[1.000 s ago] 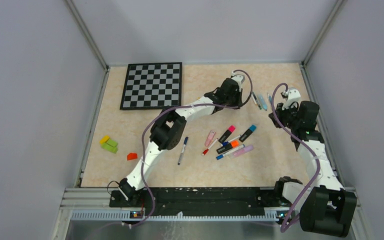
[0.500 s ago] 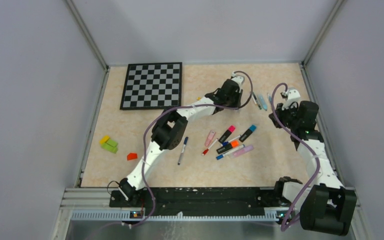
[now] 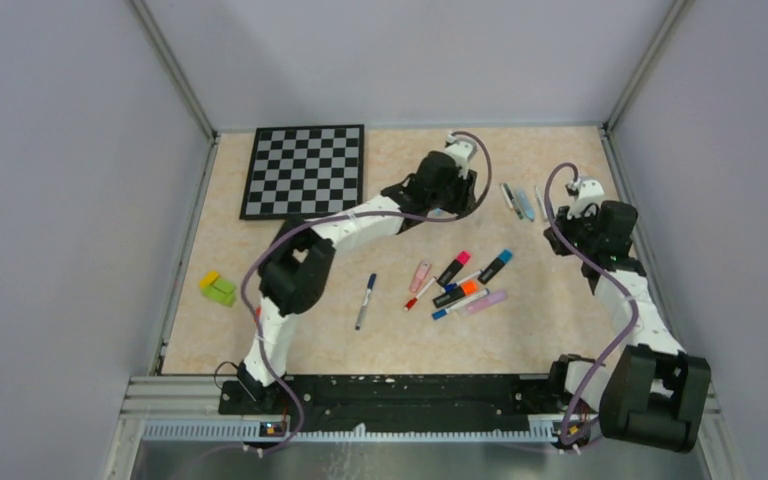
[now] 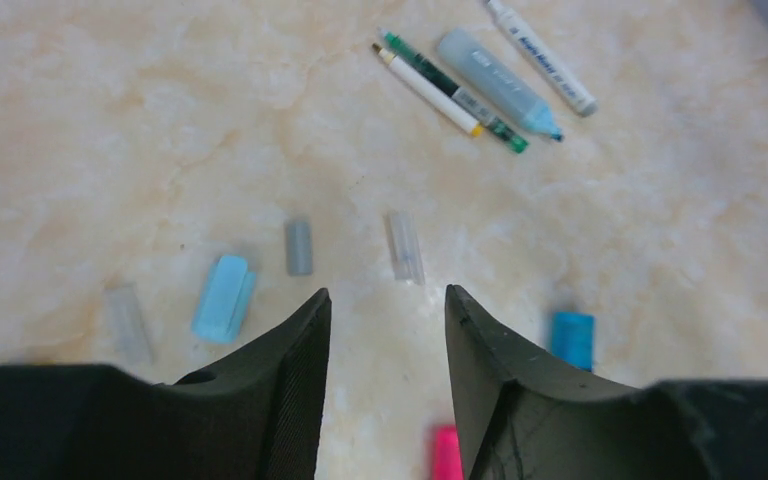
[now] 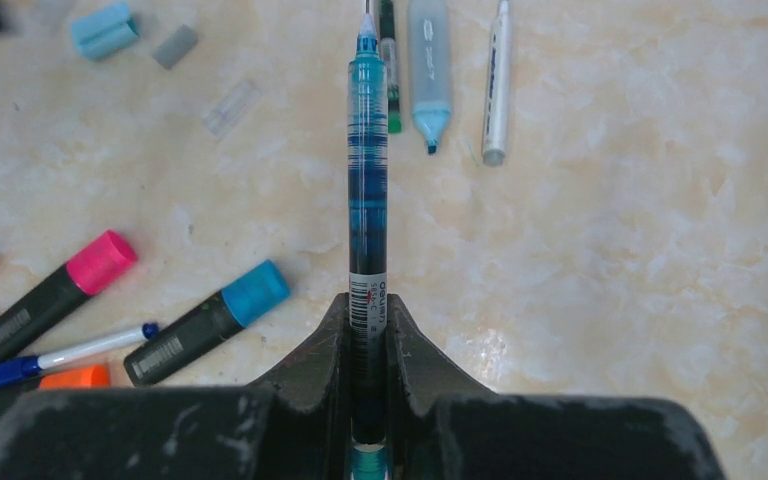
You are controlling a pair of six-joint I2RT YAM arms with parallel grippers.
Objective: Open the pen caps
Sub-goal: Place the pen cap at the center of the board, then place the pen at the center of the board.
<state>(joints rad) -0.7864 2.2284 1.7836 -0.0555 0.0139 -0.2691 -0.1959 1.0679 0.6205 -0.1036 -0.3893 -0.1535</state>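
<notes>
The teal pen's tip is bare. My right gripper will next move outward and down to the open table beside the white marker.
My right gripper is shut on a teal pen whose bare tip points away from it, no cap on. My left gripper hangs open over the table with nothing between its fingers. Loose pen caps lie just beyond it: a light blue one, a grey one and a clear one. Capped black markers lie mid-table, one with a pink cap, one with a blue cap, one with an orange cap. In the top view the left gripper is left of the right gripper.
Uncapped pens lie together at the back right: a light blue highlighter, a green pen, a white marker. A dark blue pen lies alone. A chessboard sits at the back left, a yellow-green block near the left edge.
The left gripper has opened and drawn back to the left, away from the uncapped pens. The right gripper still holds the teal pen in nearly the same place.
</notes>
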